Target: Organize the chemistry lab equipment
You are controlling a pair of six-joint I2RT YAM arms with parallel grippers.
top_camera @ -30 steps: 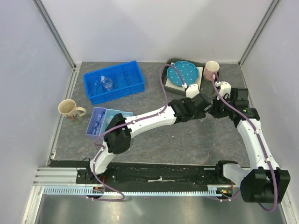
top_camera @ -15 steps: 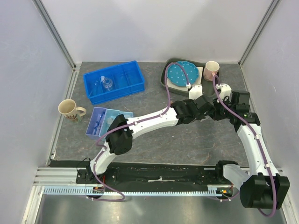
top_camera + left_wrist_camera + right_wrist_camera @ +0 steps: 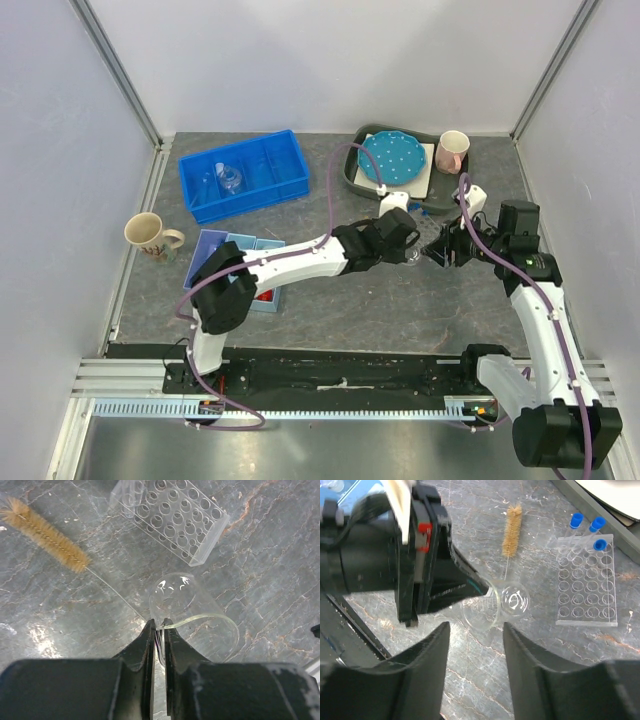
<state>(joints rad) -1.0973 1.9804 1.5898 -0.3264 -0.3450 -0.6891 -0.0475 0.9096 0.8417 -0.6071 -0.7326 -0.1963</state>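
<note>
I will carry the beaker outward with my left gripper, lower it into the bin's empty middle section (image 3: 258, 172) and let it go, because the blue bin already has glassware in it.
A small clear glass beaker (image 3: 192, 612) lies tilted on its side, its mouth toward my left gripper (image 3: 159, 625), which is shut on the rim. In the right wrist view the same beaker (image 3: 492, 607) sits just ahead of my right gripper (image 3: 476, 630), which is open with nothing between its fingers. The left gripper (image 3: 480, 586) reaches in from the left there. From above, both grippers meet near the table's middle right: the left gripper (image 3: 408, 248) and the right gripper (image 3: 440, 248). A clear tube rack (image 3: 585, 582) with blue-capped tubes (image 3: 592, 525) stands beyond. A tan bottle brush (image 3: 45, 532) lies beside it.
A blue bin (image 3: 245, 175) holding glassware stands at the back left. A polka-dot plate (image 3: 392, 158) on a tray and a pink mug (image 3: 452, 150) sit at the back right. A beige mug (image 3: 148, 235) and a light-blue tray (image 3: 215, 260) are at the left.
My left gripper has closed on the beaker's rim and drawn back toward the near left. My right gripper has opened and let go.
</note>
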